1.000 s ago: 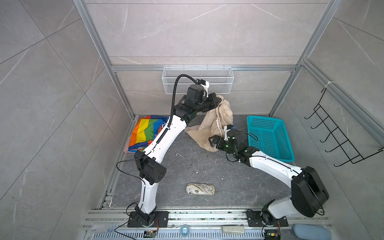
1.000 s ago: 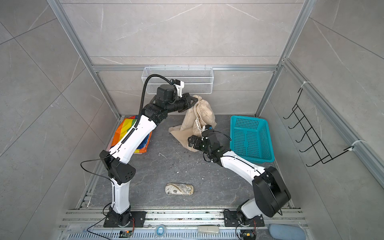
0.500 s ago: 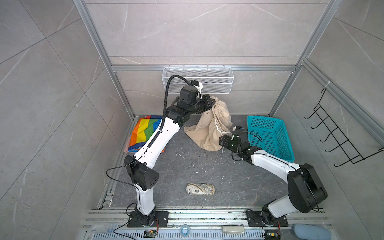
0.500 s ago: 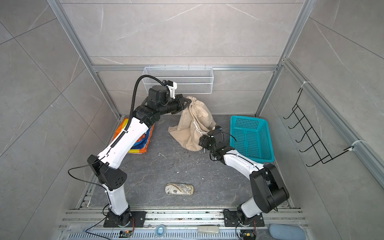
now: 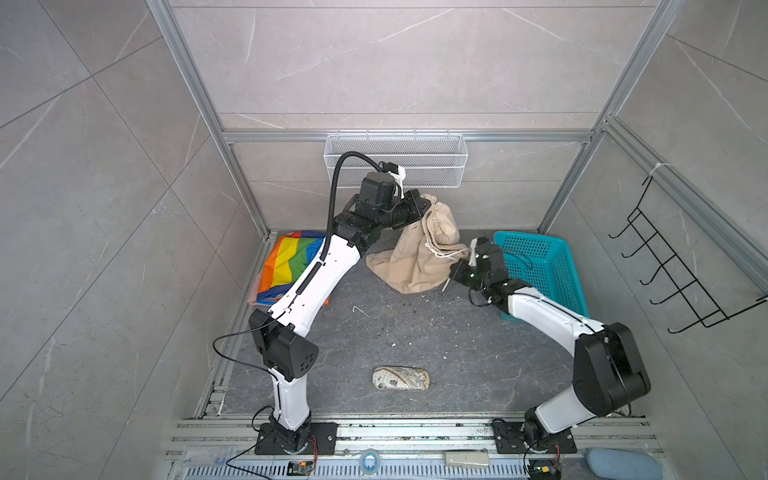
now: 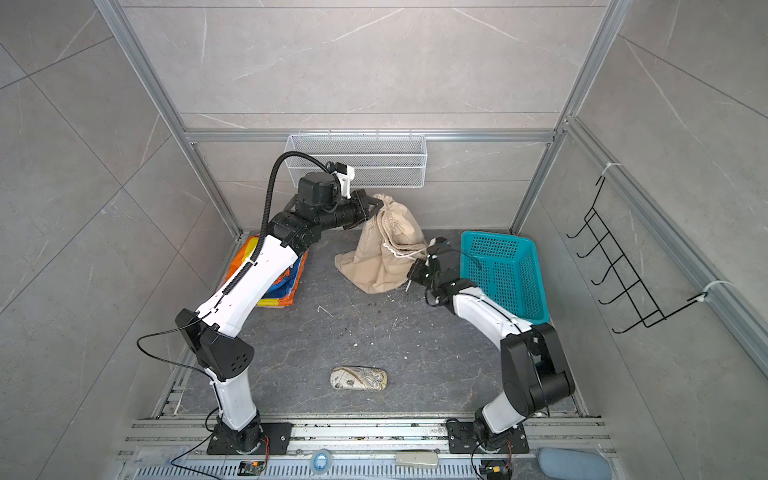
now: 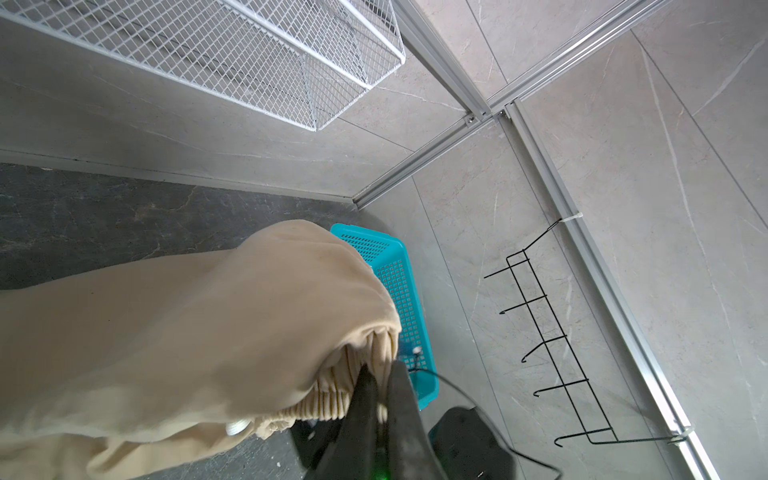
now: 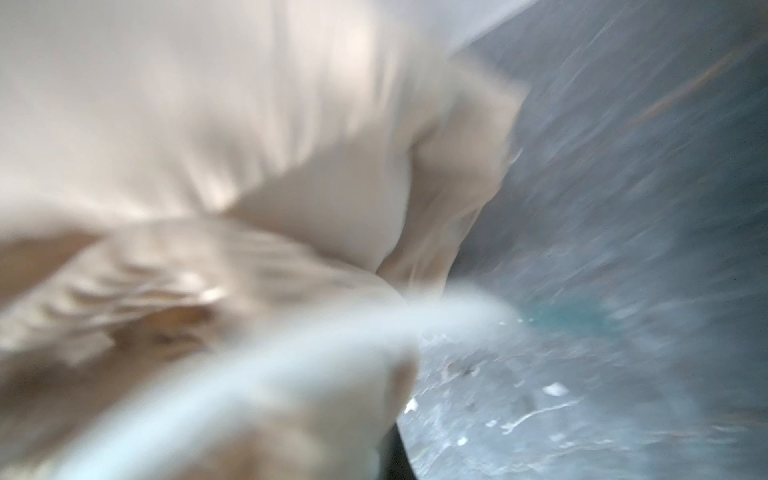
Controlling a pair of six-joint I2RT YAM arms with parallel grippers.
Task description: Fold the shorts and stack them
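Next, my left gripper moves down and back toward the dark floor beside the rainbow-striped shorts. It lets go of the beige shorts' waistband while still above the floor, since the beige shorts [image 5: 415,262] still hang raised.
The beige shorts [image 5: 415,262] hang by their gathered waistband from my left gripper [image 5: 424,205], raised near the back wall, with their lower part resting on the dark floor. In the left wrist view the left gripper [image 7: 380,370] is shut on a pleat of the beige shorts [image 7: 187,324]. My right gripper [image 5: 456,272] is low at the shorts' right edge, by the white drawstring [image 5: 442,251], shut on the cloth. The right wrist view is blurred and filled by the beige shorts [image 8: 249,124]. The rainbow-striped shorts [image 5: 291,262] lie folded at the back left, partly behind my left arm.
A teal basket [image 5: 536,266] stands on the floor just right of my right gripper. A small patterned pouch [image 5: 401,378] lies front centre. A white wire basket [image 5: 395,160] hangs on the back wall above my left gripper. A black hook rack [image 5: 681,266] is on the right wall.
My right gripper has slid to the right along the beige shorts and closed on their edge. My left arm swung a little while keeping its hold on the waistband.
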